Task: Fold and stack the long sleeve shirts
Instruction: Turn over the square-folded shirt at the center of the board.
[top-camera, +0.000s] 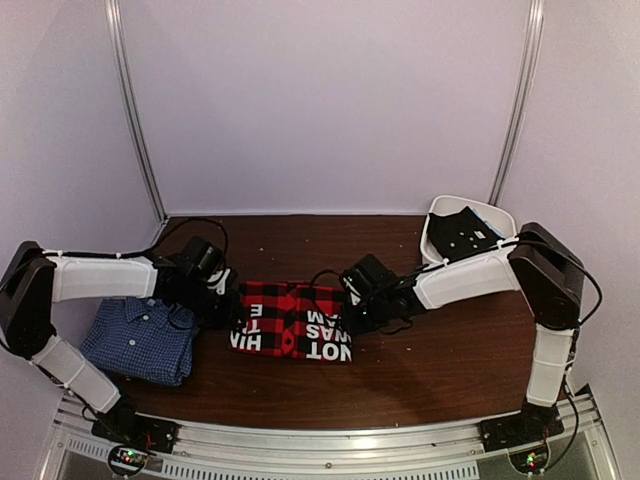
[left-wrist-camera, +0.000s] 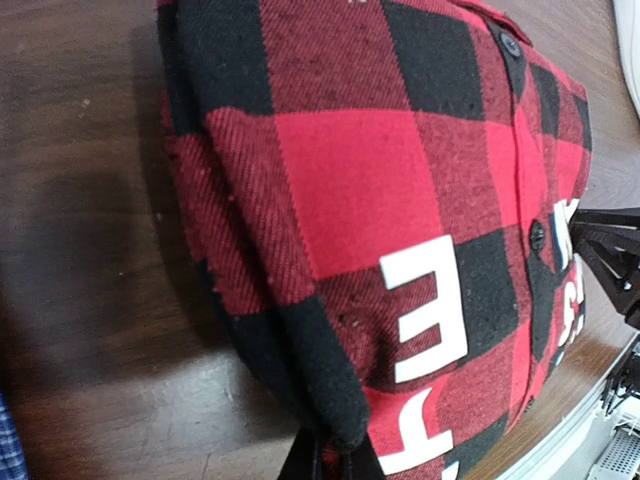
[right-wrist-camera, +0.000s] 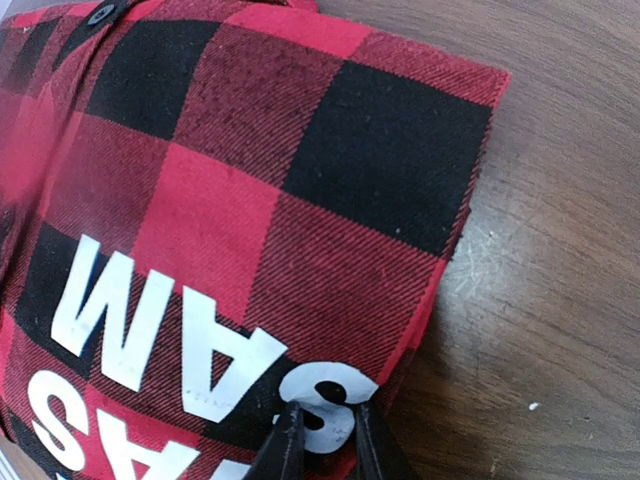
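I will next lift the shirt with my left gripper, carry it to the right in the top view and let go above the tabletop (top-camera: 398, 338), because the shirt needs to be turned over.
The red-and-black plaid shirt (top-camera: 290, 320) lies folded into a rectangle at the table's middle, white lettering facing up. My left gripper (top-camera: 226, 310) is at its left edge. In the left wrist view the gripper (left-wrist-camera: 335, 462) is shut on the shirt's black folded edge (left-wrist-camera: 340, 400). My right gripper (top-camera: 351, 318) is at the shirt's right edge. In the right wrist view the gripper (right-wrist-camera: 325, 440) is pinched on the cloth at a white letter (right-wrist-camera: 325, 395). The blue check shirt (top-camera: 140, 338) lies folded at the near left, under my left arm.
A white bin (top-camera: 500, 216) holding a black object (top-camera: 463, 232) stands at the back right. The brown wooden table (top-camera: 450, 360) ends at a metal rail along the near edge. Light walls enclose the back and sides.
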